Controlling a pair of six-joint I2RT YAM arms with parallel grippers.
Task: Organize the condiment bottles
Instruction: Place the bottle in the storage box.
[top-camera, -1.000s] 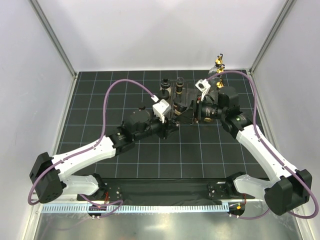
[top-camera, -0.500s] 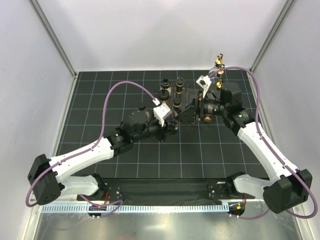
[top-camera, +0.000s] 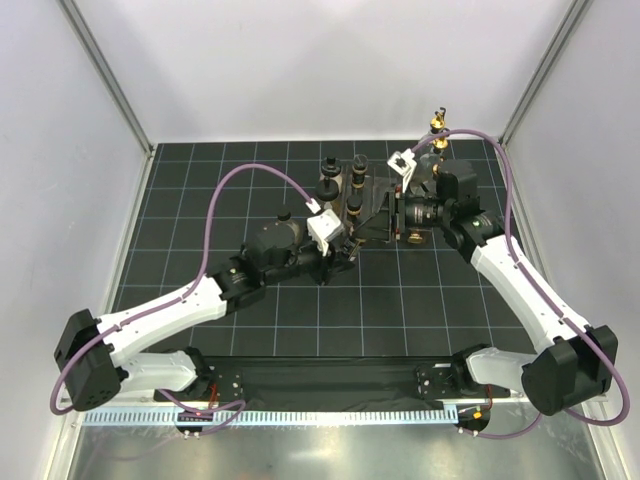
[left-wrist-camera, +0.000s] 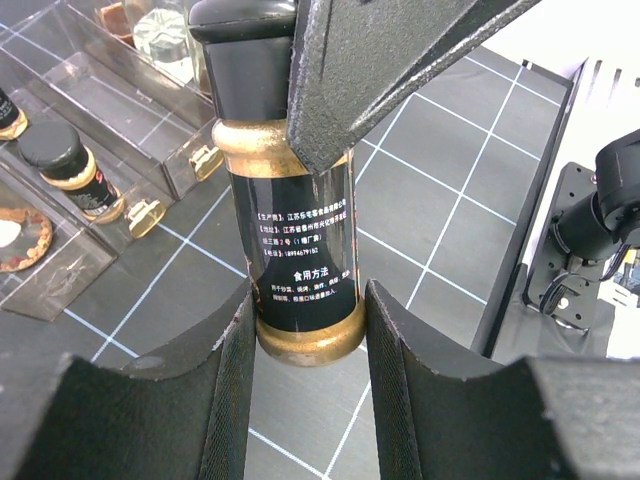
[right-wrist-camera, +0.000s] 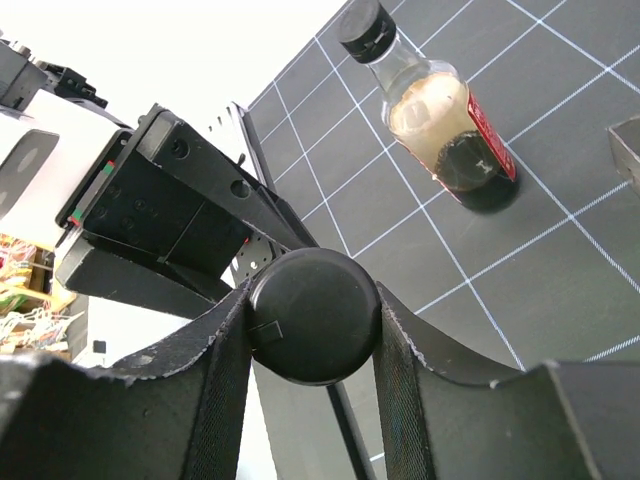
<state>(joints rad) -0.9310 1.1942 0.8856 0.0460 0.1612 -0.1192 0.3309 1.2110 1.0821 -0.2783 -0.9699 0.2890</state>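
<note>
The dark bottle should go into the gap behind the short brown bottle (top-camera: 357, 191) next, as that gap is open. My right gripper should move outward over the rack, lower the dark bottle into the gap and release it.
A dark bottle (left-wrist-camera: 300, 230) with a black label, gold bands and a black cap is held between both grippers above the mat. My left gripper (left-wrist-camera: 308, 350) is shut on its gold base. My right gripper (right-wrist-camera: 313, 320) is shut on its black cap (right-wrist-camera: 313, 315); one right finger (left-wrist-camera: 380, 70) shows in the left wrist view. In the top view the grippers meet near the rack (top-camera: 372, 222). A red-labelled bottle (right-wrist-camera: 440, 130) with a black cap stands on the mat, apart.
A clear plastic rack (left-wrist-camera: 100, 120) lies just beyond the held bottle and holds a short brown bottle (left-wrist-camera: 70, 170). Black-capped bottles (top-camera: 342, 175) stand at its far side. Gold-spouted bottles (top-camera: 437, 125) stand at the back right corner.
Both wrists have shifted slightly, the right one toward the back and the left one closer in. The dark bottle stays between the two grippers.
</note>
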